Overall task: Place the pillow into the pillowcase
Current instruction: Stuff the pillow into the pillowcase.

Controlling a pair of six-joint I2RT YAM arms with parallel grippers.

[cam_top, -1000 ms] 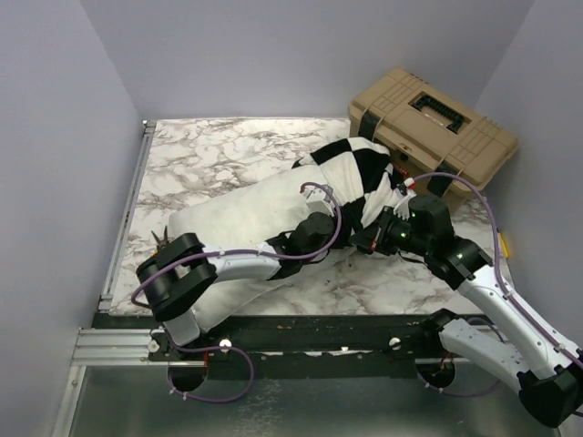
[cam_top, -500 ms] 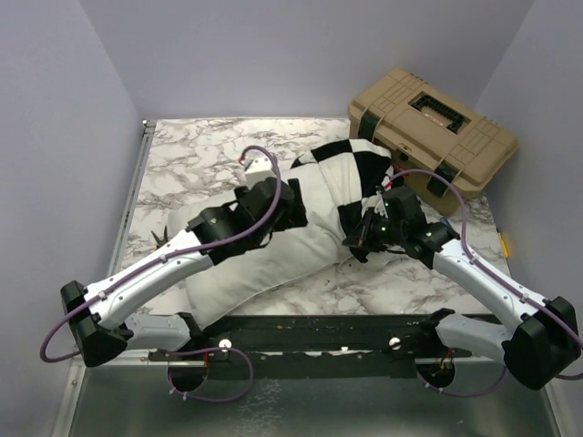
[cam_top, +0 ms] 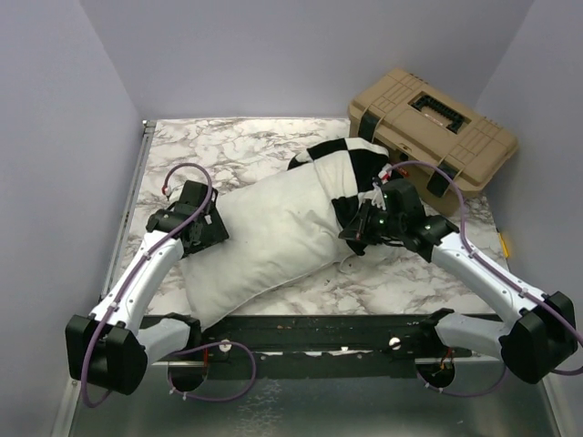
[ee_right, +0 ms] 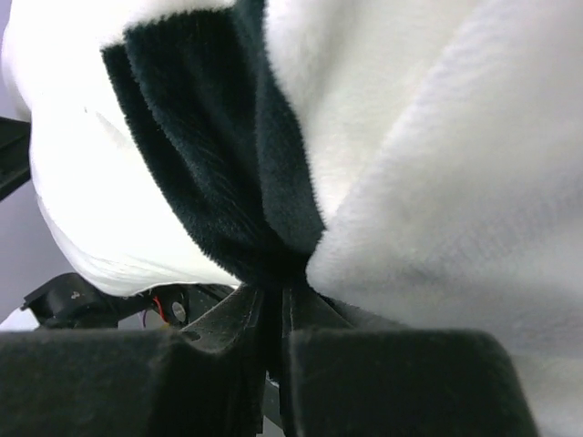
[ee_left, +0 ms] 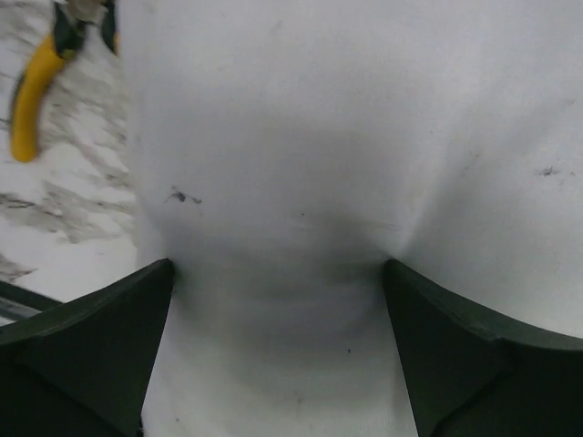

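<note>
The robot will next move its left gripper outward, tilting toward the pillowcase (cam_top: pixel 353 170), and close it, because the bulge of the pillow's loose end (cam_top: pixel 208 257) is already between its open fingers.
The white pillow (cam_top: pixel 269 238) lies slantwise across the marble table, its far right end inside the black-and-white checked pillowcase (cam_top: pixel 353 170). My left gripper (cam_top: pixel 219 230) is at the pillow's left end. In the left wrist view the left gripper (ee_left: pixel 273 278) stands wide open, both fingers pressed against the pillow (ee_left: pixel 346 137), which bulges between them. My right gripper (cam_top: pixel 355 231) is at the pillowcase's near edge. The right wrist view shows the right gripper (ee_right: pixel 276 296) shut on a black fold of the pillowcase (ee_right: pixel 228 182).
A tan toolbox (cam_top: pixel 433 127) stands at the back right, right behind the pillowcase. A yellow-handled tool (ee_left: pixel 32 100) lies on the marble table (cam_top: pixel 228 150) left of the pillow. Grey walls close the table in on three sides.
My left arm has swung from the pillow's middle out to its left end, and its gripper has opened wide. The right gripper has kept its hold on the pillowcase edge and shifted slightly left.
</note>
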